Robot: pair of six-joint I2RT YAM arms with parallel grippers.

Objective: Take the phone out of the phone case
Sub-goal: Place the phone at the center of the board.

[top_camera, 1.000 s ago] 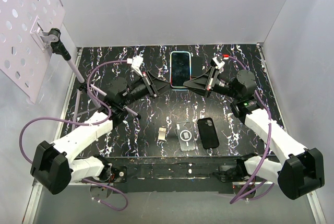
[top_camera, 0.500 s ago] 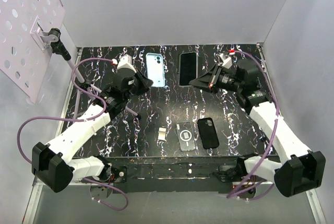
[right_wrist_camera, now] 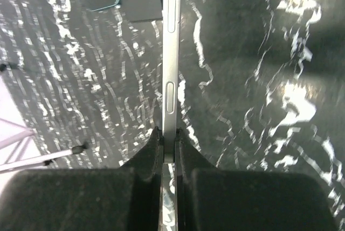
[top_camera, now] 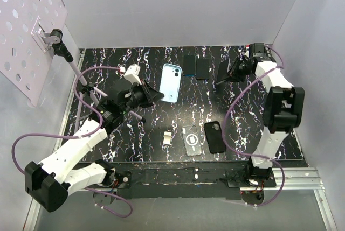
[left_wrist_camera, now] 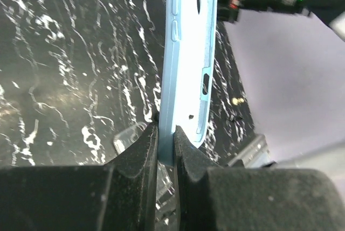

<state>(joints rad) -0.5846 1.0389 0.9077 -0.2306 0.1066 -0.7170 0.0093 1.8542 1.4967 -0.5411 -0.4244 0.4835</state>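
Observation:
The robot next needs to bring its right gripper down toward the slabs and let go of the phone, which is already clear of the case, because the bare tabletop beside the slabs is below the gripper.
My left gripper is shut on the bottom edge of the light blue phone case and holds it above the table, left of centre. In the left wrist view the case stands edge-on between the black fingers, and its hollow inside looks empty. My right gripper is shut on the dark phone at the back right, apart from the case. The right wrist view shows the phone edge-on, its silver side with buttons rising from my right gripper.
Two dark flat slabs lie on the table at the back. Near the front lie a clear case with a ring, a black case and a small silver piece. A perforated panel stands left.
Phone and case were together between both grippers a second ago; they are now apart. The left gripper has the case tilted near the centre. The right arm swung the phone to the back right.

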